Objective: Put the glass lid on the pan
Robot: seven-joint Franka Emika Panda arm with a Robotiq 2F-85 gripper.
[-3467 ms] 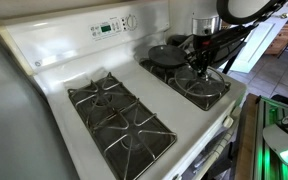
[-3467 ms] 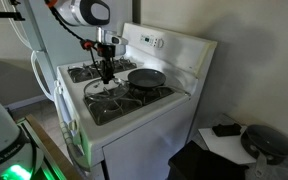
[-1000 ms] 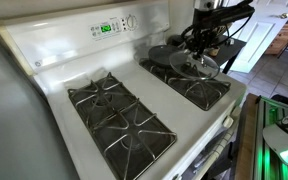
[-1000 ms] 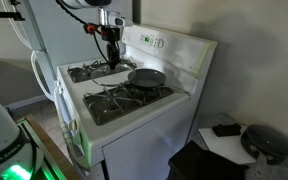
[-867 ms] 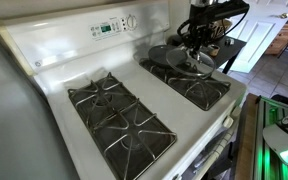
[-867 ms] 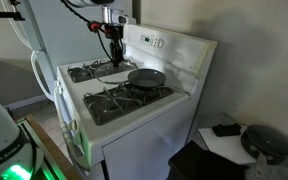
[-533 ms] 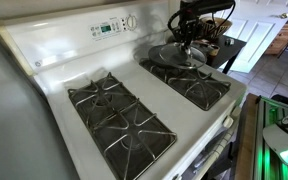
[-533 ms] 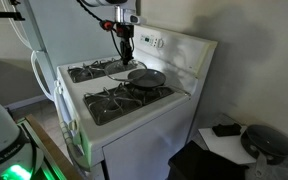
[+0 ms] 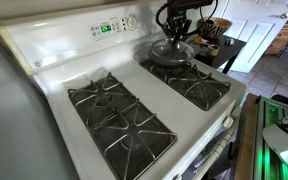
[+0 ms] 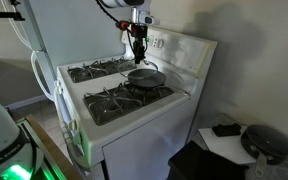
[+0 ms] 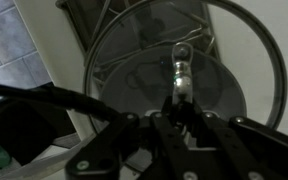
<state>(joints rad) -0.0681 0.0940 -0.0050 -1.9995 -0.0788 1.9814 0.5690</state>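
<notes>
I should lower my gripper until the lid's rim [image 11: 267, 40] rests on the dark pan, and then let go of the knob, because the lid is still hanging above the pan.
The glass lid [image 9: 171, 48] hangs by its small centre knob [image 11: 181, 62] from my gripper [image 9: 176, 34], which is shut on that knob. It sits a little tilted just above the pan [image 9: 170, 60], a dark shallow pan on the rear burner. In the wrist view the lid's metal rim [image 11: 267, 40] rings the dark pan [image 11: 134, 85] below, and my gripper [image 11: 181, 108] closes round the knob's stem. In an exterior view the gripper [image 10: 138, 52] stands directly over the pan [image 10: 147, 77]; whether lid and pan touch I cannot tell.
Grey burner grates [image 9: 119, 115] cover the stove top [image 9: 134, 80], with the control panel [image 9: 109, 27] behind. A side table with items [image 9: 222, 42] stands beyond the stove. A low dark table [image 10: 239, 140] is at the stove's other side.
My gripper has carried the lid from over the front burner back toward the control panel, until it hangs over the pan on the rear burner.
</notes>
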